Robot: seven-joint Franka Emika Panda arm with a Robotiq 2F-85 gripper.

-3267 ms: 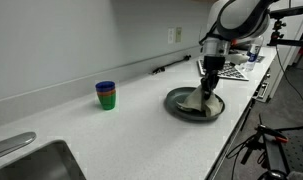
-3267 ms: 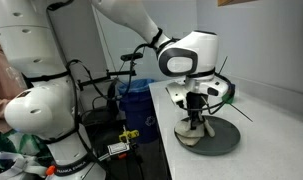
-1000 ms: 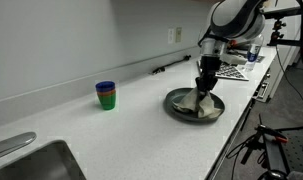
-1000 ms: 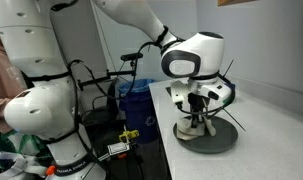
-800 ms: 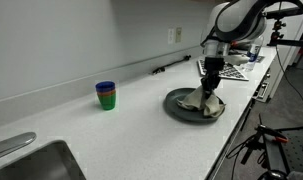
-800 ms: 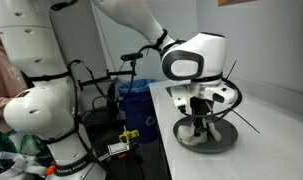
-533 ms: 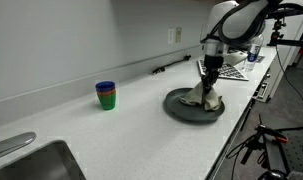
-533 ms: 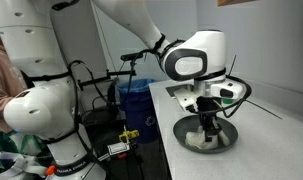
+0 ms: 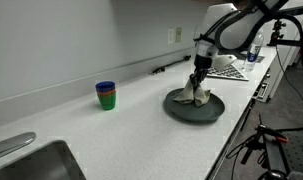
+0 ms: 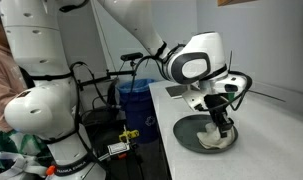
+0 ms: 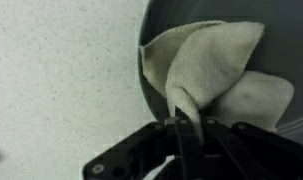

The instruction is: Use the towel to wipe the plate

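Note:
Next, my gripper rises off the plate [image 9: 181, 108] and carries the towel toward the stacked cups. It then releases the towel over the counter beside the plate [image 9: 141, 110], because that part of the counter is bare.
A dark grey round plate [image 9: 181, 108] lies on the white counter near its front edge; it shows in both exterior views [image 10: 193, 143] and in the wrist view [image 11: 281, 20]. A beige towel [image 9: 195, 96] rests crumpled on the plate and also shows from the side [image 10: 205, 133] and in the wrist view [image 11: 206, 60]. My gripper [image 9: 199, 82] stands over the plate's far side, shut on a pinched fold of the towel [image 11: 183, 118]. It hangs down from the jaws onto the plate.
Stacked green and blue cups [image 9: 106, 95] stand on the counter toward the sink [image 9: 36, 160]. A black cable [image 9: 171, 67] runs along the wall. A black-and-white checkered board and a water bottle are behind the plate. The counter edge [image 10: 166, 140] drops off beside the plate.
My gripper has dragged the towel across the plate, from the front part toward the far side near the wall. The plate has stayed in place.

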